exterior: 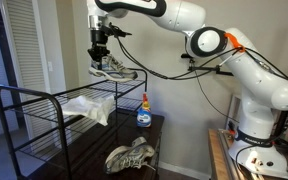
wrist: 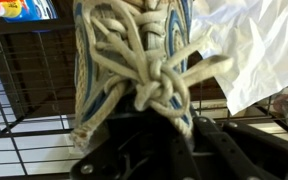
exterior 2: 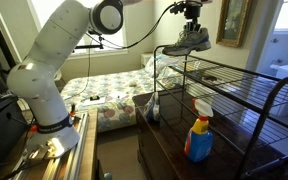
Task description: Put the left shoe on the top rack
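The rack spot beside the white bag is below my gripper, so I will go down until the shoe's sole touches the black wires [exterior: 105, 89] and release it.
My gripper [exterior: 101, 52] is shut on the left shoe [exterior: 113, 69], a grey-and-white sneaker with laces. It holds the shoe in the air just above the end of the top rack [exterior: 54, 101], a tier of thin black wires in a black tubular frame. Both exterior views show this; the shoe [exterior 2: 187, 39] hangs under the gripper [exterior 2: 192, 20] over the rack [exterior 2: 249, 88]. In the wrist view the shoe's knotted laces and blue-edged upper [wrist: 134, 70] fill the middle, with the gripper fingers [wrist: 169, 135] closed around the shoe's opening.
The mate shoe [exterior: 130, 157] lies on the dark lower surface. A spray bottle [exterior: 143, 110] stands there too and shows in an exterior view [exterior 2: 198, 132]. A white crumpled plastic bag [exterior: 88, 107] lies on the rack and shows in the wrist view [wrist: 249, 50].
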